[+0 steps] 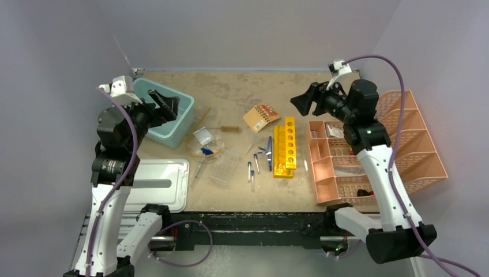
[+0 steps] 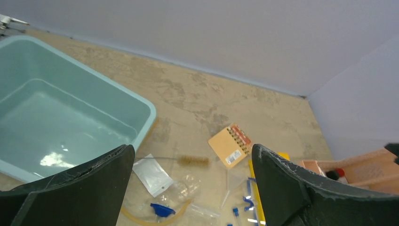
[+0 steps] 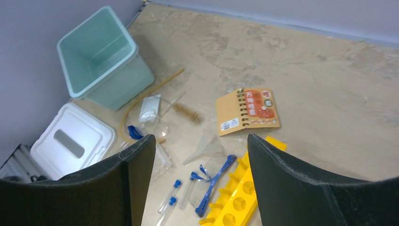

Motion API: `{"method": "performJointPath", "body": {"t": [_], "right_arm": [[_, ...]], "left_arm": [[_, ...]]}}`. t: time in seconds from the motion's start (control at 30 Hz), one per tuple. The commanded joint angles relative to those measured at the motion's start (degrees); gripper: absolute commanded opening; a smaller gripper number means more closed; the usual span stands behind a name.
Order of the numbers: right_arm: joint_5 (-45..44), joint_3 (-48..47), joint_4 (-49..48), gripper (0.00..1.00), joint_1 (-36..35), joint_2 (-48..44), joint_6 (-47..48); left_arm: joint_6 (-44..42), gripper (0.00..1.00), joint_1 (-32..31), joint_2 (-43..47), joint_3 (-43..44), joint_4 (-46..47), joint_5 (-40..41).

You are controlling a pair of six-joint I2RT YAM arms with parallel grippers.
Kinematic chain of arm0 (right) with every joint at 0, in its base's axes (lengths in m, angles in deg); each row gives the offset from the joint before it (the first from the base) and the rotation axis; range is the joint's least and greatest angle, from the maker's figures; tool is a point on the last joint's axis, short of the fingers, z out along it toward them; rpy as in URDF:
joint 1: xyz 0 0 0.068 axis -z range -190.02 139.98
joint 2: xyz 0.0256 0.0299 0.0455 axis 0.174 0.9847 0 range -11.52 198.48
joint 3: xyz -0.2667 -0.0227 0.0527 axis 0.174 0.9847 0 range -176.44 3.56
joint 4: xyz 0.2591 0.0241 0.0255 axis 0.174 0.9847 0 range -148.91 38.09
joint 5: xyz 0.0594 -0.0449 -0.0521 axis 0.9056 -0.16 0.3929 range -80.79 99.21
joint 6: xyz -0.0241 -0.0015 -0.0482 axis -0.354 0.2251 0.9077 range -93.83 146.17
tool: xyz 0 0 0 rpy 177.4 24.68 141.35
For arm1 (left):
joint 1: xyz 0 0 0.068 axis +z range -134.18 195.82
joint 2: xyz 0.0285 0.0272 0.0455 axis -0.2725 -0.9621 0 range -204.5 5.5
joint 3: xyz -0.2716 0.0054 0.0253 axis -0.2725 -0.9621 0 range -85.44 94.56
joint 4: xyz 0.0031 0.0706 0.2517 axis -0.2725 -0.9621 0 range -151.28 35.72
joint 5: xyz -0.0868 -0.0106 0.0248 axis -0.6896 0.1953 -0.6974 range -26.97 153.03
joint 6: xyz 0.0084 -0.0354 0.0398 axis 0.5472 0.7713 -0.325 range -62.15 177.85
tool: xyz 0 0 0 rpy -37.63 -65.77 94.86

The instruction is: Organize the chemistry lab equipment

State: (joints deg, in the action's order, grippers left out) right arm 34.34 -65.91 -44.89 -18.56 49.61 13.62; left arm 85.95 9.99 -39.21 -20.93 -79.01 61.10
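Note:
I need to swing my left gripper past the bin's rim next and then lower it to grab the clear beaker, because the beaker lies loose beside the bag.
One yellow rack stands mid-table, with several blue-capped tubes (image 1: 252,171) loose to its left. A clear plastic tube rack (image 1: 225,166) lies near the clear beaker (image 1: 209,147), the bag (image 1: 203,136) and the thin brush (image 1: 228,129). My left gripper (image 1: 167,107) hangs open above the teal bin (image 1: 167,124), holding nothing. The right gripper (image 1: 303,103) is raised over the table's back right, open and empty. In the right wrist view the tubes (image 3: 171,193) and a yellow rack (image 3: 240,202) lie below the open gripper (image 3: 201,139).
A spiral notebook (image 1: 262,117) lies behind the racks. Blue safety glasses (image 3: 211,181) and a clear funnel (image 3: 207,143) lie among the tubes. A white lid (image 1: 155,183) sits at the front left. The salmon-pink mesh organiser (image 1: 369,156) stands at the right edge.

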Motion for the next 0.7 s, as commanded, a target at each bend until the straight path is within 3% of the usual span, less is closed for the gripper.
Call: {"method": "performJointPath", "body": {"t": [0.0, 0.4, 0.67], "right_arm": [[0.5, 0.5, -3.1, 0.73, -5.3, 2.3, 0.7], [-20.1, 1.1, -2.1, 0.68, -24.8, 19.1, -4.0], [-19.7, -2.7, -5.6, 0.66, -32.5, 32.2, -6.8]], "left_arm": [[1.4, 0.96, -0.4, -0.8, -3.5, 5.0, -9.7], [3.3, 0.92, -0.8, -2.9, -11.1, -1.9, -12.9], [7.9, 0.79, -3.6, -7.2, -16.5, -1.4, -8.5]]}}
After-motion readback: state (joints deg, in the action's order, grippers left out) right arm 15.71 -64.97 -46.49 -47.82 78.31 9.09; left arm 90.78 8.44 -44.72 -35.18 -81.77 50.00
